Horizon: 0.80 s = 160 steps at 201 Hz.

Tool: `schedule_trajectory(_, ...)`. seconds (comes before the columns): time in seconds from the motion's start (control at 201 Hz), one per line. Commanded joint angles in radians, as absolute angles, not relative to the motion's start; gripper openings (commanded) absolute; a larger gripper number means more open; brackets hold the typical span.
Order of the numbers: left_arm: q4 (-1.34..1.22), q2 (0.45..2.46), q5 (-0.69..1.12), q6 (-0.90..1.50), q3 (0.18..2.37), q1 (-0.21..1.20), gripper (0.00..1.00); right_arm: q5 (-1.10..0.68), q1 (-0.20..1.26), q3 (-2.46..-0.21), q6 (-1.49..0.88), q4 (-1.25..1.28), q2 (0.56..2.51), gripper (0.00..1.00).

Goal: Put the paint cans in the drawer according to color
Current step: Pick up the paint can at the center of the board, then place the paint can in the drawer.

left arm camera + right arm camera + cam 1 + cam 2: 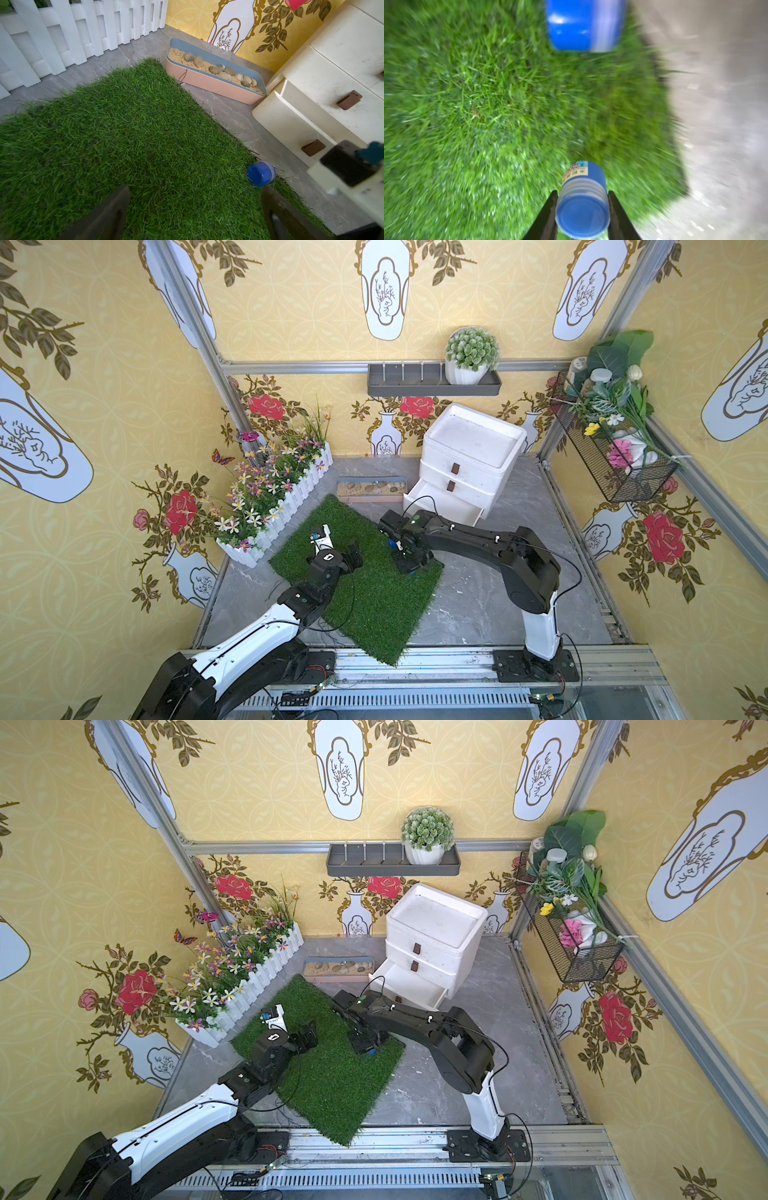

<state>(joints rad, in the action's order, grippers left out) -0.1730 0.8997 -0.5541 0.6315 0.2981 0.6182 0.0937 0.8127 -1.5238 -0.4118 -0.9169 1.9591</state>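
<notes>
My right gripper will rise off the grass and move outward over the inside of the drawer to release the blue paint can, because the bottom drawer (440, 502) is open.
My right gripper (582, 192) is shut on a blue paint can (583, 207), one jaw on each side of it, low over the green grass mat (488, 104). Beyond it a second blue paint can (583, 25) lies on its side near the mat's edge; the left wrist view shows this lying can (261, 172) too. The white drawer chest (473, 439) stands at the back right with its bottom drawer (440, 502) pulled out. In both top views the right gripper (409, 562) hangs over the mat's right corner. My left gripper (195, 188) is open and empty above the grass.
A tan tray of sand and pebbles (207, 83) sits between the mat and the back wall, beside the chest. A white picket fence with flowers (286, 497) lines the left side. A grey wall shelf (432, 383) and a wire basket (611, 456) hang above.
</notes>
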Motion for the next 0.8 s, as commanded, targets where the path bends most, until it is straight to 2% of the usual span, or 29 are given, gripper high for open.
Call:
schedule_trajectory(0.0, -0.223, 0.911, -0.524, 0.633, 0.295, 0.617, 1.0, 0.184, 0.783, -1.5, -0.408, -0.914, 1.884, 0.33)
schedule_trajectory(0.254, -0.339, 0.969, -0.433, 0.633, 0.292, 0.617, 1.0, 0.339, 0.606, -1.508, -0.344, -0.952, 1.769, 0.34)
schedule_trajectory(0.583, -0.401, 1.046, -0.345, 0.674, 0.318, 0.617, 1.0, 0.499, 0.469, -1.644, -0.314, -0.984, 1.897, 0.36)
schedule_trajectory(0.693, -0.416, 1.054, -0.318, 0.689, 0.318, 0.617, 1.0, 0.518, 0.452, -1.695, -0.316, -1.001, 1.947, 0.43)
schedule_trajectory(0.753, -0.428, 1.06, -0.298, 0.7, 0.318, 0.617, 1.0, 0.521, 0.449, -1.715, -0.316, -1.01, 1.959, 0.55)
schedule_trajectory(0.793, -0.442, 1.066, -0.278, 0.71, 0.316, 0.617, 1.0, 0.516, 0.45, -1.715, -0.313, -1.011, 1.954, 0.58)
